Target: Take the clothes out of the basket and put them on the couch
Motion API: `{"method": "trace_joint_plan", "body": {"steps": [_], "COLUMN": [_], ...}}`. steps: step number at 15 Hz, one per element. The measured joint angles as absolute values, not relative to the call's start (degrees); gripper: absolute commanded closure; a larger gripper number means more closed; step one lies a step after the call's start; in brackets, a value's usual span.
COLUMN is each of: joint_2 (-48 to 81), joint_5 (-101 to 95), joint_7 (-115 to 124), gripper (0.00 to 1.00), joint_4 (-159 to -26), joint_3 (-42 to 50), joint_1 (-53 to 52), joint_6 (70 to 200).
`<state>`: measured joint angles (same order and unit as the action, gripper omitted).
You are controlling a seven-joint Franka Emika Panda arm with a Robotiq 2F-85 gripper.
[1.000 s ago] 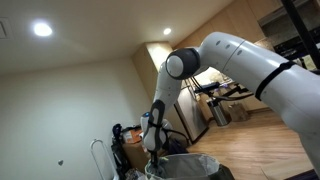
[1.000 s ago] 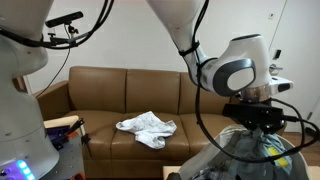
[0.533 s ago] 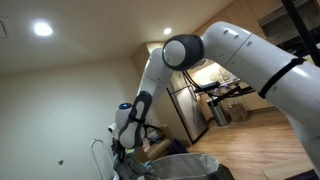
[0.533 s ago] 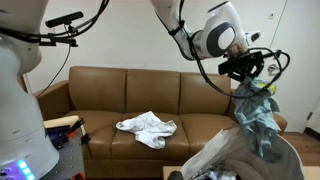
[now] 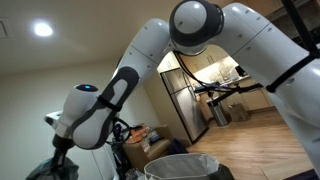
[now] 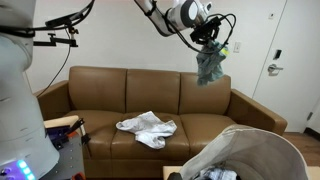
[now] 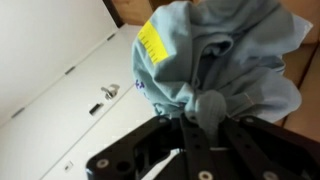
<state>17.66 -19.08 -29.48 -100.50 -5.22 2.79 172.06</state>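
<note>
The grey-blue garment (image 6: 210,66) should cross over to the white garment (image 6: 151,128) on the couch's middle seat next and go down for release, as it still hangs high above the couch.
My gripper (image 6: 208,40) is shut on a grey-blue garment (image 6: 210,66) and holds it high in the air above the right part of the brown couch (image 6: 150,100). In the wrist view the garment (image 7: 225,55) with a yellow tag (image 7: 152,45) bunches between the fingers (image 7: 207,108). A white garment (image 6: 146,126) lies on the couch's middle seat. The pale basket (image 6: 262,152) stands at the lower right; its rim also shows in an exterior view (image 5: 185,166). The gripper's dark shape sits at the lower left of that view (image 5: 58,163).
A white door (image 6: 276,70) stands to the right of the couch. The robot's white base (image 6: 20,100) fills the left edge. A brown seat and a fridge (image 5: 190,105) stand behind the basket. Cameras on stands hang at the upper left (image 6: 55,30).
The gripper has lifted the grey-blue garment out of the basket and swung it up and left, from over the basket to high above the couch.
</note>
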Motion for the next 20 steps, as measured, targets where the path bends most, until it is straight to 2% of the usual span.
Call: {"method": "trace_joint_plan", "body": {"steps": [5, 11, 20], "joint_2": [17.1, 31.7, 50.1], "joint_5": [-13.6, -3.0, -8.5], "joint_7": [-37.4, -54.3, -66.4], "gripper": [0.97, 0.97, 0.98], "joint_4": [-100.6, -103.2, -111.7], "joint_3": [-18.5, -38.8, -38.1], "joint_1": [2.3, 12.4, 19.6], "joint_6": [172.4, 172.6, 172.6]}}
